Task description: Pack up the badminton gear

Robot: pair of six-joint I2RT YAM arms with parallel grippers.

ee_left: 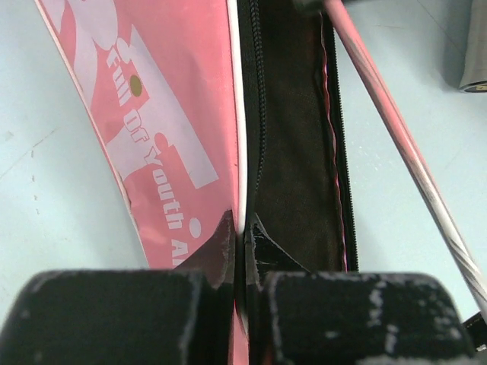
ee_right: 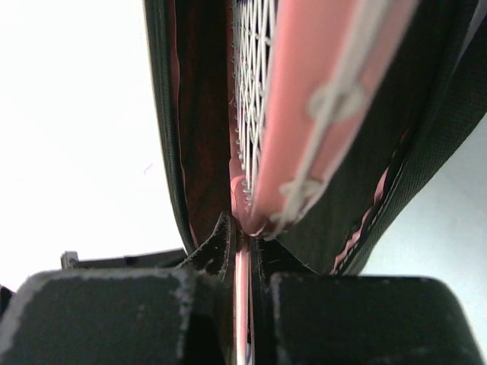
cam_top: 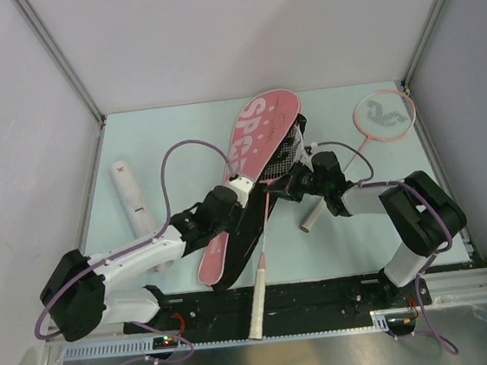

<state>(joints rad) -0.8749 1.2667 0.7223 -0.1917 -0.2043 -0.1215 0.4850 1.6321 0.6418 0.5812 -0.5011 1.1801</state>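
Observation:
The white handle sticks out past the bag's near end, so the robot's right gripper will next push the racket outward, deeper into the black opening, and then open.
The pink "SPORT" bag lies diagonally mid-table, its black opening facing right. My left gripper is shut on the bag's zipper edge, pink flap on one side and black lining on the other. My right gripper is shut on the shaft of a pink racket, just below its head, which sits partly inside the bag. Its white handle reaches the near edge. The second racket lies at the back right. The white tube lies at the left. The shuttlecock is not in view.
The second racket's handle lies under my right arm. Grey walls and metal rails close in the table on the left, back and right. A black rail runs along the near edge.

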